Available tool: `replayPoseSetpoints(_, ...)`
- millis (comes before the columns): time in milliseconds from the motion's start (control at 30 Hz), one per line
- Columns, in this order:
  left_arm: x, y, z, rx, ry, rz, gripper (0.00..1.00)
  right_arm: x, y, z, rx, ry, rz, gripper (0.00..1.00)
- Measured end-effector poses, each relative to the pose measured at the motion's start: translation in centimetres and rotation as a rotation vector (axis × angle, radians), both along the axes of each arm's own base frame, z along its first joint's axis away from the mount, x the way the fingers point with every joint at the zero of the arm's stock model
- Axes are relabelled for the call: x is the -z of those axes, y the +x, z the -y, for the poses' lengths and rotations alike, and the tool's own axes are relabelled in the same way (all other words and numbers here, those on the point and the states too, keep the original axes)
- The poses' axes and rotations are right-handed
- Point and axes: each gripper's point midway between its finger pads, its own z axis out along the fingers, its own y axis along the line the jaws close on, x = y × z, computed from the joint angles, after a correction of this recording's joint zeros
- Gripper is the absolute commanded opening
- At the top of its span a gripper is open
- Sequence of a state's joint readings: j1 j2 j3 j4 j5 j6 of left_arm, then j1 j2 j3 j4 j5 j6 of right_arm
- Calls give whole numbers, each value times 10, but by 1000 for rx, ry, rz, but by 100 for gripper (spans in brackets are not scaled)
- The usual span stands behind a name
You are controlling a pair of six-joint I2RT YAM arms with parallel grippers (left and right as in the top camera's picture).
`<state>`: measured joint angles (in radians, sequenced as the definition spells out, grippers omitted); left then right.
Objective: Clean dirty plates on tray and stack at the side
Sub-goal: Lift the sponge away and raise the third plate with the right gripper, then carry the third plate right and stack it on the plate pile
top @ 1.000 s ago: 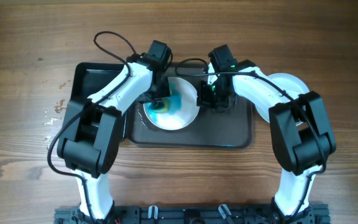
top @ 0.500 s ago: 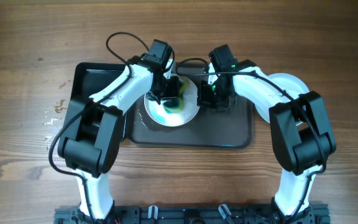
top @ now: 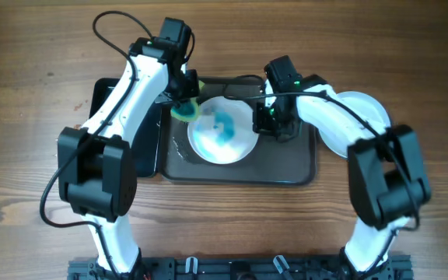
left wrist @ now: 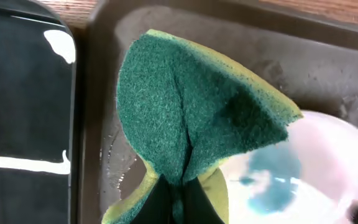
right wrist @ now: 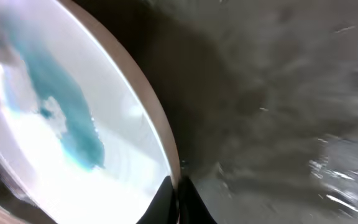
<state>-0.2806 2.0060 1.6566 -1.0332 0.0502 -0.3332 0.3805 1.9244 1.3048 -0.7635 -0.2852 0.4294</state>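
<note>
The plate smeared with blue should go onto the other white plate (top: 363, 108) next, because the side stack starts there. My right gripper should lift it, move right in the overhead view, lower it there and let go.
A white plate (top: 222, 131) smeared with blue lies on the dark grey tray (top: 286, 167). It also shows in the left wrist view (left wrist: 303, 186) and the right wrist view (right wrist: 67, 155). My left gripper (top: 183, 105) is shut on a green and yellow sponge (left wrist: 191, 118), held just off the plate's upper left rim over the tray (left wrist: 328, 62). My right gripper (top: 269, 118) is shut on the plate's right rim (right wrist: 174, 186). Another white plate (top: 362, 107) lies to the right of the tray, mostly hidden by the right arm.
A glossy black tray (top: 103, 101) lies left of the grey tray, also in the left wrist view (left wrist: 23, 106). Wet streaks cover the grey tray's floor (right wrist: 303, 124). The wooden table (top: 37, 47) surrounds both trays.
My left gripper has lifted the sponge off the plate's centre and moved it up and left to the rim. The blue smear is still on the plate's centre. The right gripper keeps its hold.
</note>
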Motion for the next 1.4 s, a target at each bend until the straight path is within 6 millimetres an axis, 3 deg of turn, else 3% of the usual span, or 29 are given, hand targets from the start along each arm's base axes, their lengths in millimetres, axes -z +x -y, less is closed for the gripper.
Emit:
replayPoseSetpoints(167,0,2,-4,-12,3,6,4,-43,-2,33,4,-208,145,4)
replayPoseSetpoints(233,0,3,-4,-14,5,10,4,-56,-2,40,2,-284,202,4)
replayPoseSetpoints(367,0,4,-4,-15,4,13,4,-101,-4,51,-8,-443,383,4)
replayPoseSetpoints(533,0,4,-5,-16,7,14,4,-149,-16,53,-38,-590,567,4)
replayPoseSetpoints(967,0,4,-5,-16,7,14,4,-221,-36,43,-84,-993,935,4)
replayPoseSetpoints(1100,0,4,-5,-16,7,14,4,-240,-39,44,-57,-1077,1017,4)
replayPoseSetpoints(1233,0,4,-5,-16,7,14,4,-246,-38,47,-39,-1104,1038,4)
replayPoseSetpoints(1333,0,4,-5,-16,7,14,4,-242,-37,43,-40,-1069,1030,4)
replayPoseSetpoints(1400,0,4,-5,-16,7,14,4,-228,-36,37,-50,-980,979,4)
